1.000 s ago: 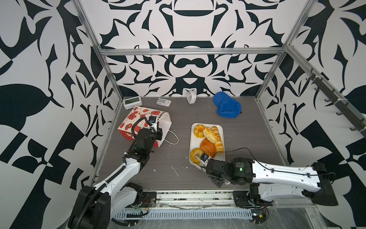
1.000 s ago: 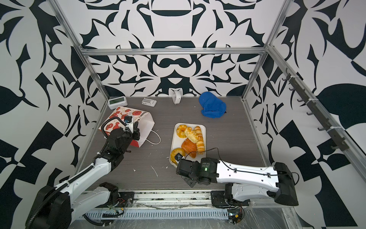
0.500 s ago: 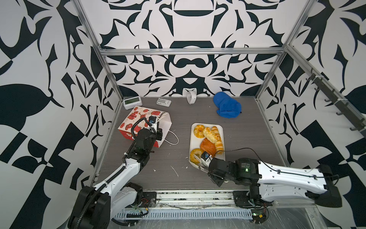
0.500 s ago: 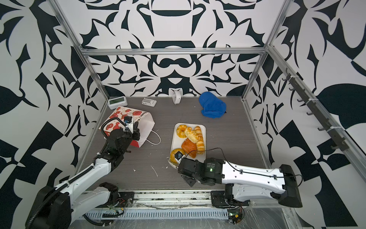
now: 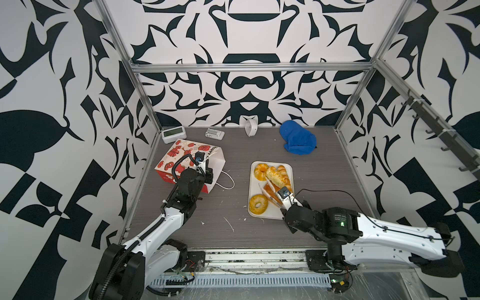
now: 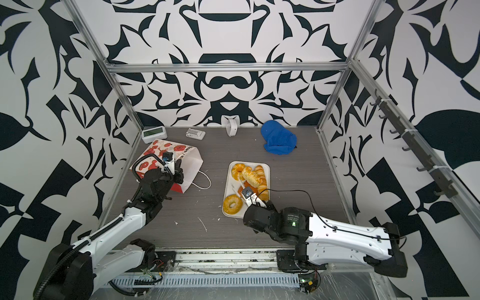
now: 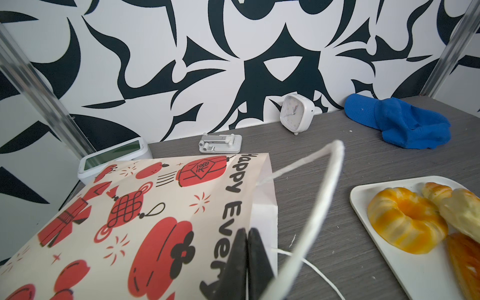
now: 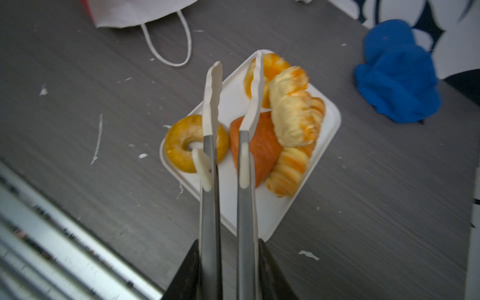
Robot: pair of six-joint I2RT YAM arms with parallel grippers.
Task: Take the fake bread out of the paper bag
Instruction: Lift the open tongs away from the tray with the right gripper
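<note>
The tongs [image 8: 209, 181] are empty, so I will next move my right gripper outward, away from the bag, and down to let go of them on the bare tabletop below it beside the tray.
The red-and-white paper bag [image 5: 181, 155] [image 6: 158, 153] [image 7: 155, 220] lies on its side at the left, its mouth towards the white tray [image 5: 270, 216] [image 8: 226, 104]. My left gripper [image 5: 208, 175] [image 6: 179, 173] [image 7: 246, 232] is shut on the bag's rim. The fake bread lies on the tray: a ring [image 5: 258, 204] [image 8: 181, 145], a reddish puff [image 8: 262, 148], a braided bun [image 5: 275, 176] [image 8: 291, 117], a croissant [image 8: 291, 166] and a far ring [image 5: 260, 171] [image 7: 405, 220]. My right gripper [image 5: 280, 204] [image 6: 250, 204] [image 8: 228, 244] is shut on metal tongs [image 8: 209, 181]. The tongs' white tips are apart over the tray and hold nothing.
A blue cap [image 5: 298, 140] lies at the back right. Along the back wall stand a white alarm clock [image 5: 250, 127], a phone stand [image 5: 215, 133] and a digital clock [image 5: 173, 134]. White scraps [image 5: 230, 224] litter the table's front. The bag's cord handle [image 5: 228, 181] trails towards the tray.
My right arm has shifted to the right and farther back, carrying the tongs over the tray. The left arm and the bag have not moved.
</note>
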